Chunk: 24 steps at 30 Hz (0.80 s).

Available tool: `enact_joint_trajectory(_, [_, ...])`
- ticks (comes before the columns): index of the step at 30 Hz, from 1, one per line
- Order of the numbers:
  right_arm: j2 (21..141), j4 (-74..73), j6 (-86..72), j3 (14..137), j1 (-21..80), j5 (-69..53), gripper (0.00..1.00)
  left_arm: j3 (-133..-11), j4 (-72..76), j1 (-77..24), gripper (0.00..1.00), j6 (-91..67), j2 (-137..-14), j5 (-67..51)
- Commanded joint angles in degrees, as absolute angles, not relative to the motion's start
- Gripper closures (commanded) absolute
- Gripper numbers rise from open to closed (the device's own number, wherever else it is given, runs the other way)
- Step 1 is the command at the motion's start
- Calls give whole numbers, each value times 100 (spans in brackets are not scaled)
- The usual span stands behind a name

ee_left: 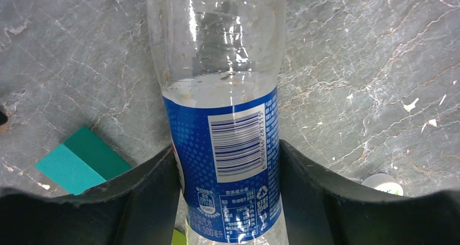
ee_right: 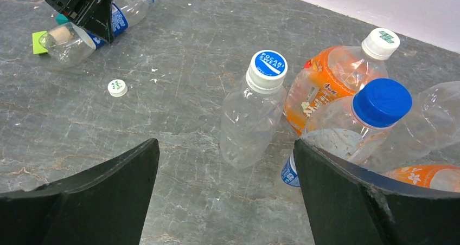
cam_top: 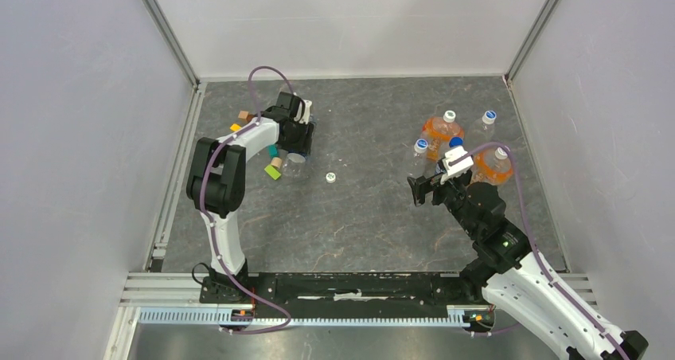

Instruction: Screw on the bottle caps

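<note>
The loose white cap is on the table to the left of my right gripper in the top view, so I will move that gripper to the left in the top view next and lower it around the cap's rim.
A clear water bottle with a blue label band lies low on its side at the far left. My left gripper is shut on its label. The right wrist view shows the grip from afar, with the bottle sticking out both sides of the gripper. Its neck has no cap on, just a blue ring. One small white cap lies loose on the table just right of it, and shows in the wrist views. My right gripper is open and empty. A second loose cap is not in view.
Capped bottles cluster at the far right: two orange-labelled ones, a clear one with a blue-and-white cap, one with a bright blue cap, and a small clear one. Coloured blocks, one teal, lie by the left gripper.
</note>
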<state>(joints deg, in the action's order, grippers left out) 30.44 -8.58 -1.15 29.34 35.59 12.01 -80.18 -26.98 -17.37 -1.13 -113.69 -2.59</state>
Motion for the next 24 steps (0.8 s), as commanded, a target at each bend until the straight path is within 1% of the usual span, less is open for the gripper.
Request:
enact_joint_trajectory(1, [3034, -657, -52, 2953, 3549, 1096, 2, -7966, -2454, -1731, 35, -176, -11230, -514])
enact_joint_trajectory(5, [3055, -664, -47, 2999, 3551, 962, 2, -7898, -2405, -1731, 37, -156, -10976, -553])
enact_joint_trajectory(6, [3080, -681, -46, 3029, 3551, 902, 2, -7873, -2400, -1736, 38, -127, -10845, -566])
enact_joint_trajectory(10, [3200, -721, 123, 3161, 3548, 566, 2, -7635, -2257, -1740, 40, -9, -10179, -608])
enact_joint_trajectory(13, [3327, -727, 230, 3261, 3551, 367, 2, -7291, -1970, -1738, 41, 182, -9476, -724])
enact_joint_trajectory(19, [3872, -992, 428, 3874, 3558, 31, 2, -6551, -1441, -1740, 43, 387, -7852, -972])
enact_joint_trajectory(24, [4510, -1222, 475, 4482, 3592, -408, 3, -5494, -685, -1738, 43, 800, -6412, -1170])
